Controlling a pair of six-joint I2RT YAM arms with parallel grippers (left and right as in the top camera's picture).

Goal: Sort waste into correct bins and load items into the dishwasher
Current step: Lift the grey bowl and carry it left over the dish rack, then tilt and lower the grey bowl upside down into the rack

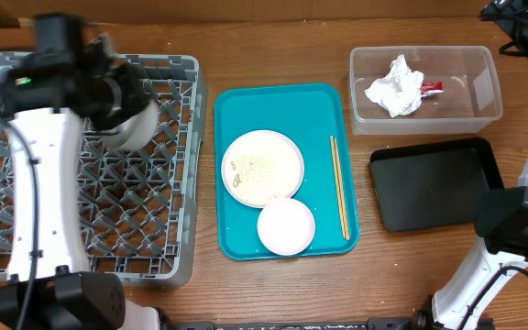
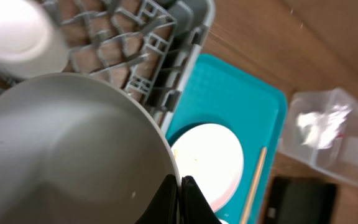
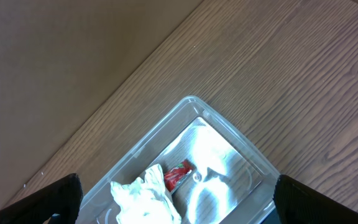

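The pegs in the rack's middle (image 1: 121, 171) are empty, so I will move my left gripper back and down, tilt the grey-green bowl upright among them, and let go of the bowl's rim.
My left gripper (image 2: 180, 188) is shut on the rim of the grey-green bowl (image 2: 67, 155) and holds it over the grey dish rack (image 1: 26, 229). From overhead the gripper (image 1: 128, 96) and bowl (image 1: 137, 128) sit at the rack's back right. A white cup (image 2: 17, 34) is in the rack. The teal tray (image 1: 324, 115) holds the white plate (image 1: 273, 151) with crumbs (image 1: 253, 169), the small pinkish-white bowl (image 1: 286, 226) and the chopsticks (image 1: 339, 188). My right gripper (image 3: 179, 208) is open and empty above the clear tub (image 3: 191, 102), which holds the napkin (image 3: 145, 199) and red wrapper (image 3: 178, 176).
The black tray (image 1: 436, 183) lies in front of the clear tub (image 1: 484, 64) at the right. The right arm's elbow (image 1: 511, 220) is beside the black tray. Bare wood shows between the trays and behind the tub.
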